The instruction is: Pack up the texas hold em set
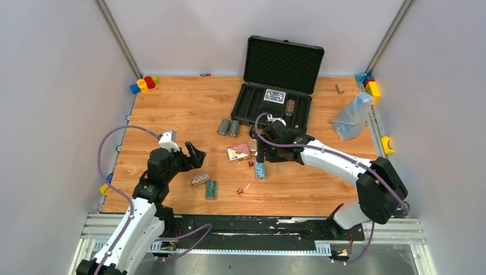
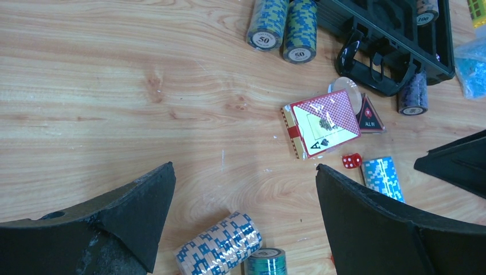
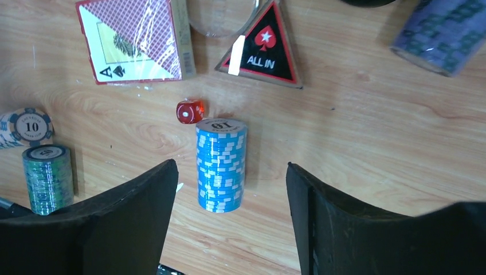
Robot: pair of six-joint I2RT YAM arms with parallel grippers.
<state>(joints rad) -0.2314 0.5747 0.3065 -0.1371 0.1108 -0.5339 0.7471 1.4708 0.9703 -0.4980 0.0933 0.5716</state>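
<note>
The blue chip roll lies lengthwise below, between the open fingers of my right gripper. My right gripper should next move them down past the long sides of the blue chip roll (image 3: 221, 167) and close around its middle.
The black case (image 1: 283, 63) stands open at the back, holding a blue card deck (image 1: 274, 96) and a chip roll (image 1: 290, 107). My right gripper (image 3: 229, 165) hovers open over a blue chip roll (image 3: 220, 166) lying on the table, not touching it. Beyond it lie a red die (image 3: 189, 111), the triangular ALL IN button (image 3: 263, 48) and a red card deck (image 3: 134, 40). My left gripper (image 2: 245, 167) is wide open and empty above a white-and-blue chip roll (image 2: 220, 243) and a green roll (image 2: 266, 262). Two more rolls (image 1: 228, 127) lie left of the case.
Toy blocks sit at the back left (image 1: 144, 83) and back right (image 1: 371, 86). A clear plastic bag (image 1: 352, 116) lies right of the case. A dark chip roll (image 2: 412, 94) rests by the case's front. A second die (image 1: 239, 191) lies near the front.
</note>
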